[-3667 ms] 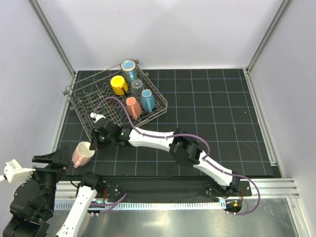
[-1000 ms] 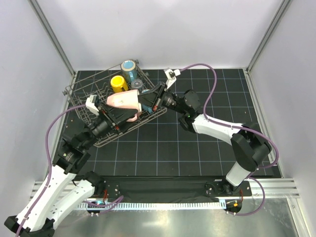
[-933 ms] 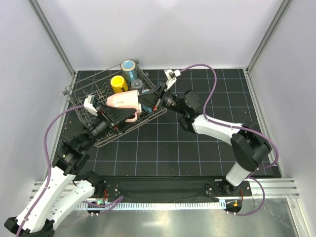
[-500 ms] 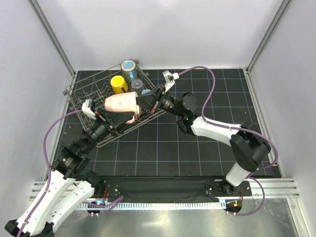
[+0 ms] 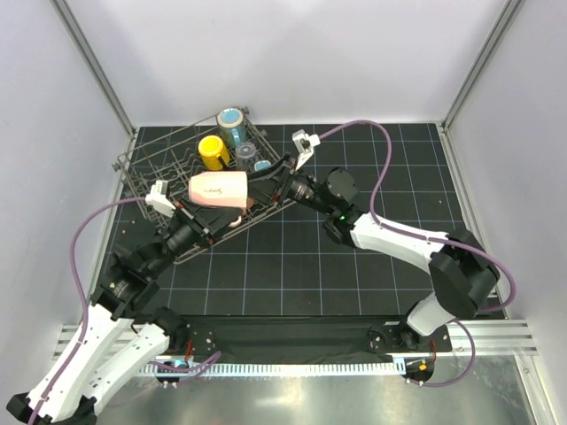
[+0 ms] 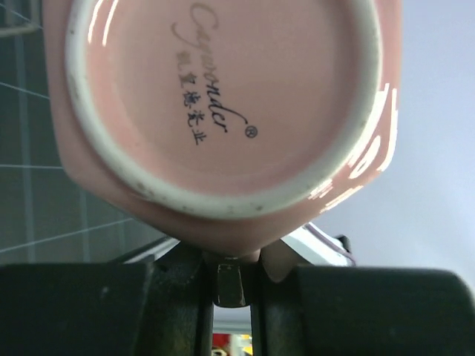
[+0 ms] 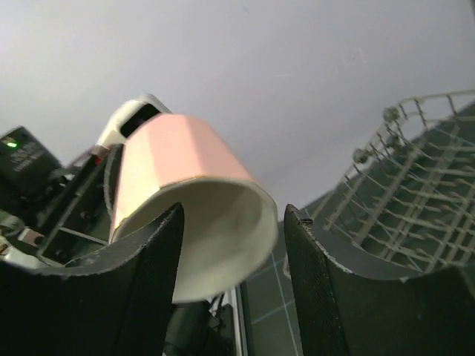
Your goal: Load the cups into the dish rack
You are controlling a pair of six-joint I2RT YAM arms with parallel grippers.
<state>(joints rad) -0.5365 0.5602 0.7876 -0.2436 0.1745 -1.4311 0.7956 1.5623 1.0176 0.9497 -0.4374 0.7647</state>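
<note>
The left gripper will next swing outward, tilt the cup with its opening down, lower it onto the tines beside the yellow cup and let it go, since the tines are empty.
A salmon-pink cup (image 5: 219,189) lies on its side in the air above the dish rack (image 5: 146,181). My left gripper (image 5: 215,219) is shut on it from the base end. In the left wrist view the cup's base (image 6: 223,104) fills the frame, and the left gripper (image 6: 230,259) pinches a pink part under it. My right gripper (image 5: 267,183) is open at the cup's mouth. In the right wrist view the cup's mouth (image 7: 215,230) sits between the spread fingers of the right gripper (image 7: 234,248). A light blue cup (image 5: 232,122), a yellow cup (image 5: 213,150) and a clear tumbler (image 5: 245,150) stand in the rack.
The rack sits at the back left of the black gridded mat (image 5: 372,230); its wire tines (image 7: 415,185) show to the right in the right wrist view. White walls and metal frame posts (image 5: 97,80) close in the table. Purple cables loop over both arms.
The left gripper has closed on the pink cup. The right gripper, shut on the cup's rim before, has now opened. The cup has moved up and over the dish rack.
</note>
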